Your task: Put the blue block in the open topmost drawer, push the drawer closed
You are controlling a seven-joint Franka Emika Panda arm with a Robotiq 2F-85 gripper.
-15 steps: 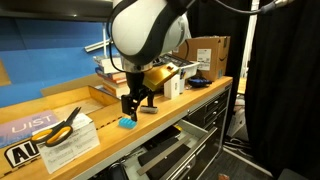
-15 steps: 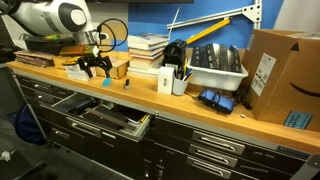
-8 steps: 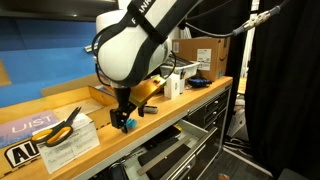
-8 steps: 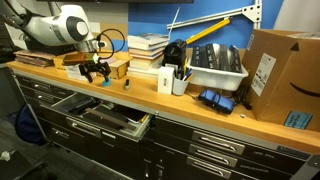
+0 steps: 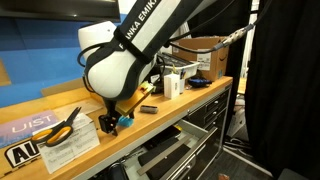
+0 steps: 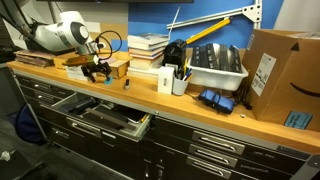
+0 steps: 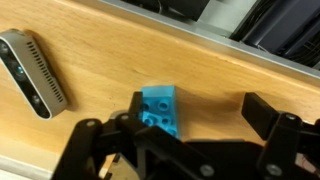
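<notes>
My gripper shifts away from the drawer, left in the wrist view, and closes across the blue block (image 5: pixel 126 120) (image 7: pixel 160 108) next, since that block sits nearer one fingertip.
The small blue block (image 7: pixel 160 108) lies on the wooden worktop, studs showing in the wrist view. My gripper (image 7: pixel 200 118) is open and low over the worktop, with the block just inside its left finger (image 7: pixel 128 108) and the right finger (image 7: pixel 266 113) well apart from it. In an exterior view the gripper (image 5: pixel 109 123) stands on the worktop with a bit of the block (image 5: pixel 126 120) beside it. The gripper (image 6: pixel 97 72) also shows in an exterior view, where the block is visible too. The topmost drawer (image 6: pixel 108 116) stands open below the worktop edge.
A small grey camera (image 7: pixel 35 70) lies right of the block. Yellow-handled scissors (image 5: pixel 60 125) and papers lie nearby. A wooden box (image 6: pixel 112 66), books (image 6: pixel 148 45), a white bin (image 6: pixel 215 65) and a cardboard box (image 6: pixel 280 75) stand along the back.
My arm has moved along the worktop and come down, so the open gripper now stands around the blue block. The block and the drawer have not moved.
</notes>
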